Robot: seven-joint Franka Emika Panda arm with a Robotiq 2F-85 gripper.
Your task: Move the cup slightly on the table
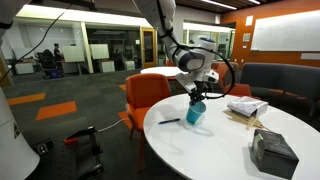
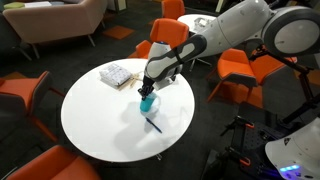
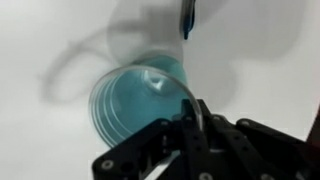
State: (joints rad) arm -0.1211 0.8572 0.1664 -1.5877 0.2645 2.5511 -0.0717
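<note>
The cup is held at a slant by its rim, so my gripper will next turn more upright, set the cup's base on the tabletop beside the pen and release the cup.
The teal-blue cup is tilted over the large round white table, near its middle, in both exterior views. My gripper comes down on it from above. In the wrist view the cup shows its open mouth, and my gripper is shut on its rim, one finger inside and one outside. I cannot tell whether the cup's base touches the table.
A dark pen lies on the table beside the cup. A packet with wooden sticks and a black box lie farther off. Orange chairs ring the table. A smaller round table stands behind.
</note>
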